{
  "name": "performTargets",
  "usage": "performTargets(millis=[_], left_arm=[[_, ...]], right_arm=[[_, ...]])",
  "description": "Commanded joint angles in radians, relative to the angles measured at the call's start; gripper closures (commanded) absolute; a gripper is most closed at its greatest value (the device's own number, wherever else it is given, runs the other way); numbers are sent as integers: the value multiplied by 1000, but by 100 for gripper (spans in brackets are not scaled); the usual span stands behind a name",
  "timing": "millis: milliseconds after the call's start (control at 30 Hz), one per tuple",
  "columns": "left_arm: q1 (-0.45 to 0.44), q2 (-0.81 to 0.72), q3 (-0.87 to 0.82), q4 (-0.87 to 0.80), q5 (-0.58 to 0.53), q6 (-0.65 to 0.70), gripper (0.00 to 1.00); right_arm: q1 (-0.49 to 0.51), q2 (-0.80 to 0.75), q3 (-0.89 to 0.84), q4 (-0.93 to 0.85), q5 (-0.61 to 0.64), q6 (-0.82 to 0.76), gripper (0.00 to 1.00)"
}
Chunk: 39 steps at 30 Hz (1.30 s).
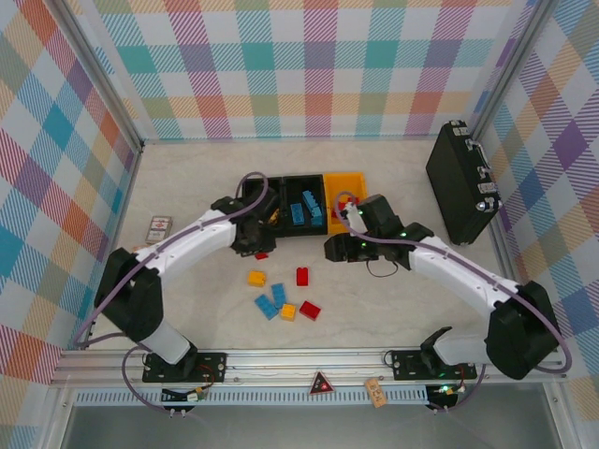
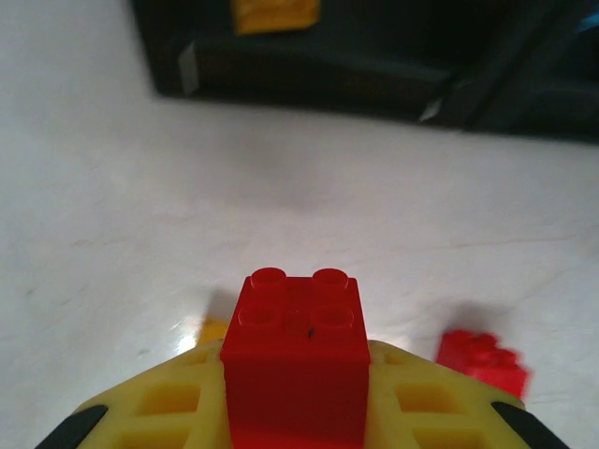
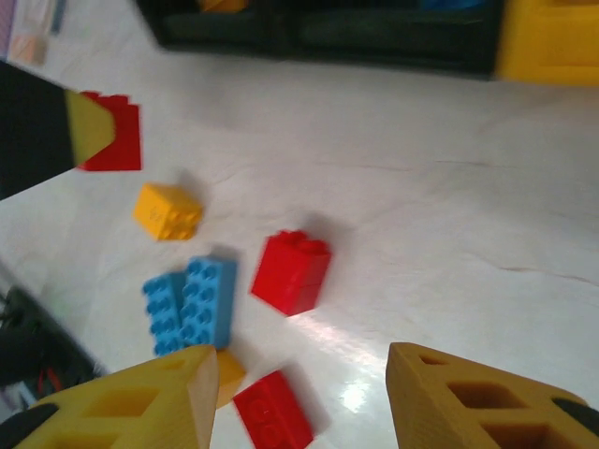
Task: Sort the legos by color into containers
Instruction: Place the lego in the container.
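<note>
My left gripper should travel outward past the middle bin (image 1: pixel 304 181) and then let go of the red lego over the yellow-orange bin with red legos.
My left gripper (image 1: pixel 252 239) is shut on a red lego (image 2: pixel 295 341), its yellow fingers (image 2: pixel 426 402) on both sides, just in front of the left black bin (image 1: pixel 270 190). Another red lego (image 2: pixel 482 361) lies on the table beside it. The middle black bin (image 1: pixel 304 181) holds blue legos (image 1: pixel 305 210); the yellow-orange bin (image 1: pixel 348 180) stands to its right. My right gripper (image 3: pixel 295 402) is open and holds nothing, hovering over loose legos: a red one (image 3: pixel 290 271), blue ones (image 3: pixel 192 304), a yellow one (image 3: pixel 167 210) and a red one (image 3: pixel 271 412).
A large black hard case (image 1: pixel 461 182) stands at the back right. A small printed card (image 1: pixel 160 227) lies at the left. A yellow piece (image 2: pixel 274 13) shows inside the black bin wall (image 2: pixel 374 70). Checkered walls enclose the table (image 1: pixel 187 187).
</note>
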Motion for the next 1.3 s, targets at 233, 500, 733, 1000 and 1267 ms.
performTargets(millis=[233,500,733,1000,1267], left_arm=[[-84,296,417,58,71,64,78],[-110,503,692,44,106,87,78],[-111,691,954,38,155,101,78],[-109,866,1189,8,86,124,77],[-88,938,1266,14,47,136,73]], right_arm=[[-135,-138,-50,-68,118,72,46],[-196,-175,-72,-74,130,88,44],[-223,-212,-105,-84,136,101,44],[-240,-246,-124,-99,143,107,44],[-247,-247,-130,-94,137,109,44]])
